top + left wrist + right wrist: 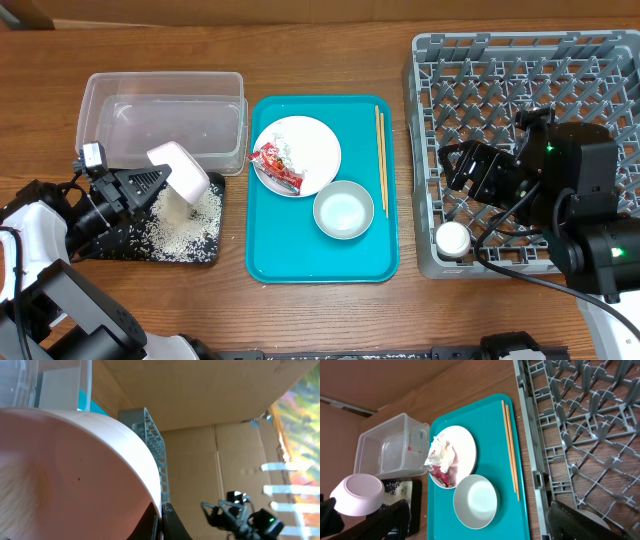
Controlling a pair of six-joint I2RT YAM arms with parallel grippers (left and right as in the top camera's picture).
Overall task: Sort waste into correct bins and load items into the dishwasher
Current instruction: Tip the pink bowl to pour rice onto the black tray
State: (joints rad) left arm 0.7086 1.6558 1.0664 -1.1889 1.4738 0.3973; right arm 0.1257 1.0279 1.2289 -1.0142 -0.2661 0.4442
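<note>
My left gripper is going to turn next to level the pink bowl and lower it onto the teal tray's near corner, where there is free space beside the white bowl.
My left gripper is shut on the rim of a pale pink bowl, holding it tilted over the black tray, where rice grains lie. The left wrist view shows the jaws pinching the bowl rim. A white plate holds the red wrapper and a white tissue. A white bowl and chopsticks lie on the teal tray. My right gripper is open and empty over the grey dish rack.
The clear tub stands behind the black tray and looks empty. A small white cup sits in the rack's front left corner. Cardboard walls stand behind the table.
</note>
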